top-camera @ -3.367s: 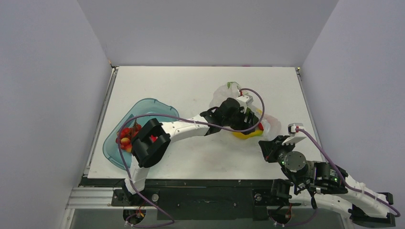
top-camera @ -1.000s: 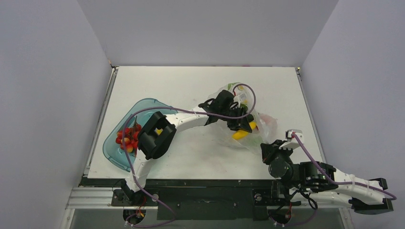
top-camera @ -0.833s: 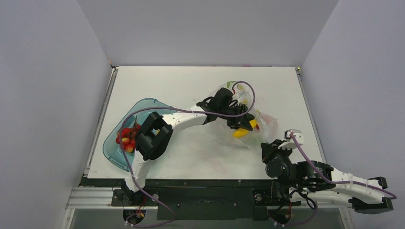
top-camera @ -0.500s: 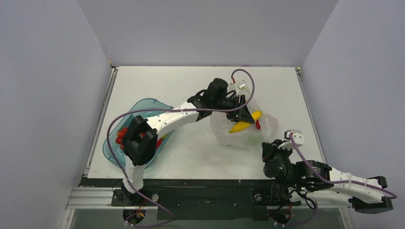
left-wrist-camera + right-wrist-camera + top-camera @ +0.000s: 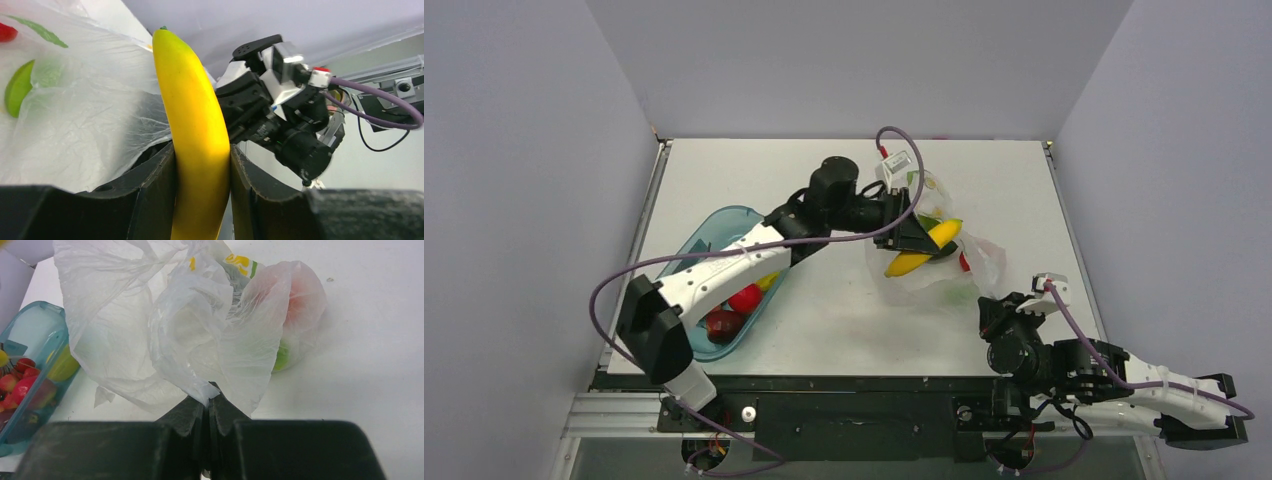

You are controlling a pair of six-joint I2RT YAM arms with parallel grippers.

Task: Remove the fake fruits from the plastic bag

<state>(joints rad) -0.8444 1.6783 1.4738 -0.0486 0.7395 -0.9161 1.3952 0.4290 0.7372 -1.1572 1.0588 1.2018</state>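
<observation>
My left gripper swings to its left in the top view next, goes down to the tray's bare far end [image 5: 735,222] below and releases the banana.
My left gripper [image 5: 921,240] is shut on the yellow banana [image 5: 923,249], held lifted over the mouth of the translucent plastic bag [image 5: 944,275]; in the left wrist view the banana [image 5: 197,130] sits clamped between the black fingers [image 5: 150,195]. My right gripper [image 5: 996,315] is shut on a pinched fold of the bag [image 5: 210,340] at its near edge. Through the bag I see a reddish fruit [image 5: 300,295], a green piece [image 5: 281,358] and another green piece [image 5: 17,87].
The teal-blue tray [image 5: 686,268] lies at the left, holding red fruits [image 5: 744,298] and a dark red one [image 5: 722,324]; it also shows in the right wrist view [image 5: 30,345]. The left arm stretches across the table's middle.
My left gripper has pulled the banana up and back out of the bag, the arm bending more at the elbow as it draws to the left. The tray's fruits are still partly hidden by the arm. My right gripper keeps its hold on the bag.
</observation>
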